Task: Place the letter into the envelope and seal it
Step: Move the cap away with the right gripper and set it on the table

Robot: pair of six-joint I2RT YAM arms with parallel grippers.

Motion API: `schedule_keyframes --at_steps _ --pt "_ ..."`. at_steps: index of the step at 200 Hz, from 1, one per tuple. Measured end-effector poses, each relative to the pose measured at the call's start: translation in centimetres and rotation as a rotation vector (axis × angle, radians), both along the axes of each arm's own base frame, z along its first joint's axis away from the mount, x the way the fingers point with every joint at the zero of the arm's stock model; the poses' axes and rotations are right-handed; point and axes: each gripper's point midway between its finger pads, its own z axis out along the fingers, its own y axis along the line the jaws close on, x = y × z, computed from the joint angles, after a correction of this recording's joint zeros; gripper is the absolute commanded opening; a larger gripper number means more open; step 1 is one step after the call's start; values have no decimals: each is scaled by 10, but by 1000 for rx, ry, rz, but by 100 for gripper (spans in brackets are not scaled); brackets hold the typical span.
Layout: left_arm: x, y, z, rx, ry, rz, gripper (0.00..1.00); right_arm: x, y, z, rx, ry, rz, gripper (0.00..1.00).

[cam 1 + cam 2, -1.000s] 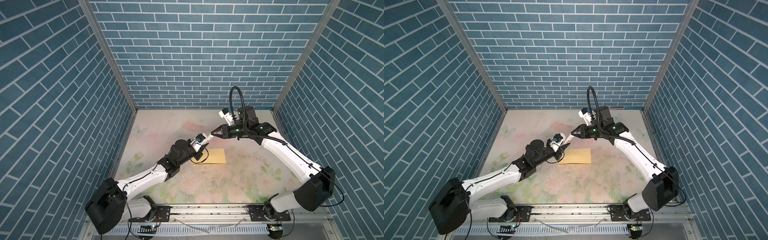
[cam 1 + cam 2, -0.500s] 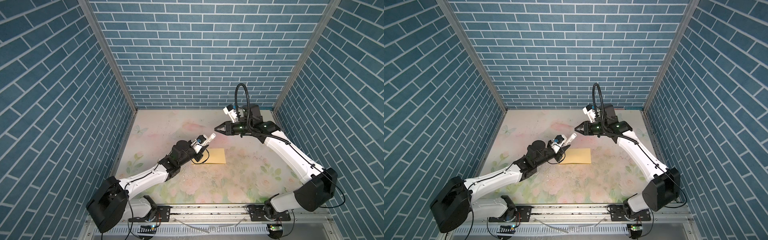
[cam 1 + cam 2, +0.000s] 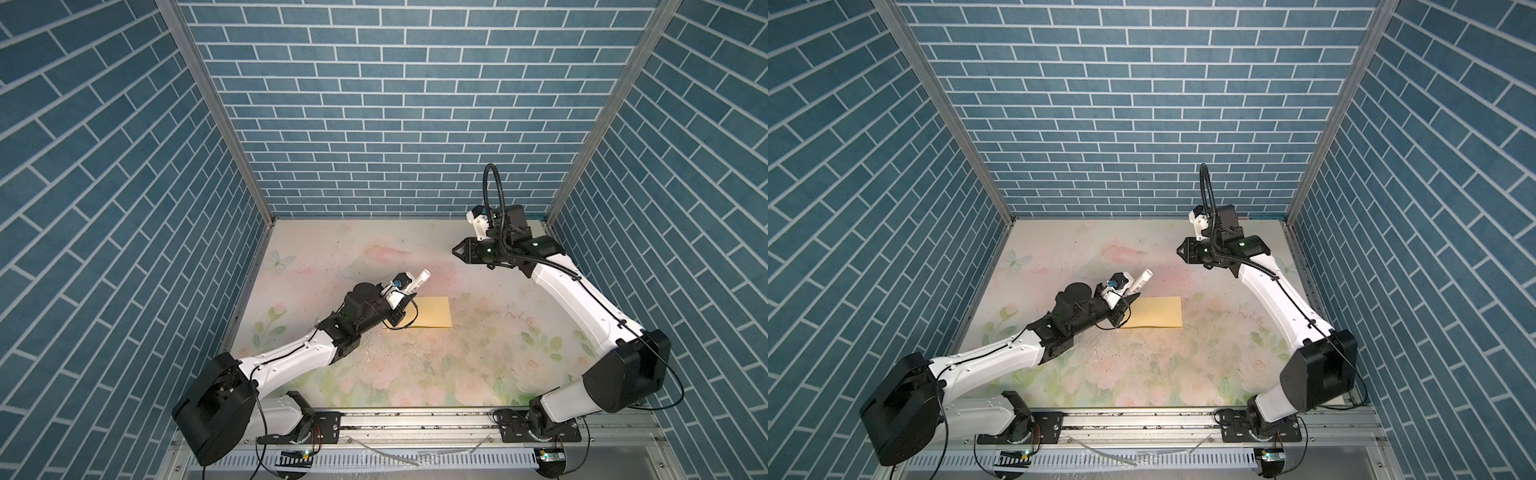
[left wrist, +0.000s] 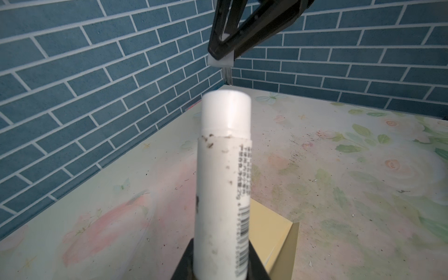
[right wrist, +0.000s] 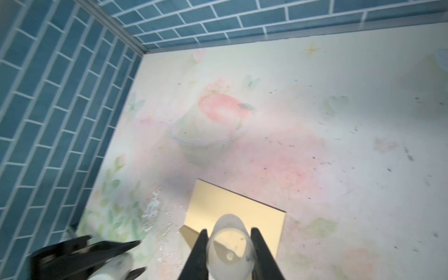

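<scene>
My right gripper moves down onto the bare tabletop past the envelope's far corner [image 5: 339,195] next and releases the translucent cap [image 5: 229,249] there, since that spot is empty.
The yellow-tan envelope [image 3: 432,313] [image 3: 1158,311] lies flat on the floral tabletop; in both top views the left arm hides its left end. The letter is out of view. My left gripper [image 3: 405,297] [image 4: 220,244] is shut on the base of a white glue stick [image 3: 419,280] [image 4: 224,169], which tilts up above the envelope's left end with its tip uncapped. My right gripper [image 3: 455,250] [image 5: 229,232] hangs in the air to the back right, apart from the stick, and is shut on a translucent cap [image 5: 229,249]. The envelope [image 5: 235,208] shows beneath that cap.
Blue brick walls [image 3: 395,124] close in the table on three sides. A metal rail [image 3: 415,424] runs along the front edge. Paper crumbs and dark specks [image 3: 1121,353] lie on the mat in front of the envelope.
My right gripper has pulled away from the glue stick's tip toward the back right, taking the cap with it. The left gripper and stick have stayed nearly in place.
</scene>
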Motion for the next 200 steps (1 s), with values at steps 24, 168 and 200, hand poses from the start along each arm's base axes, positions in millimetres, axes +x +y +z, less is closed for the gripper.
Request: schedule_keyframes --at_steps 24,168,200 --pt "-1 1 -1 -1 3 0 0 24 -17 -55 -134 68 -59 1" --pt "-5 4 8 -20 -14 3 0 60 -49 -196 -391 222 -150 7" --pt "-5 4 8 -20 -13 2 0 55 -51 -207 -400 242 -146 12"
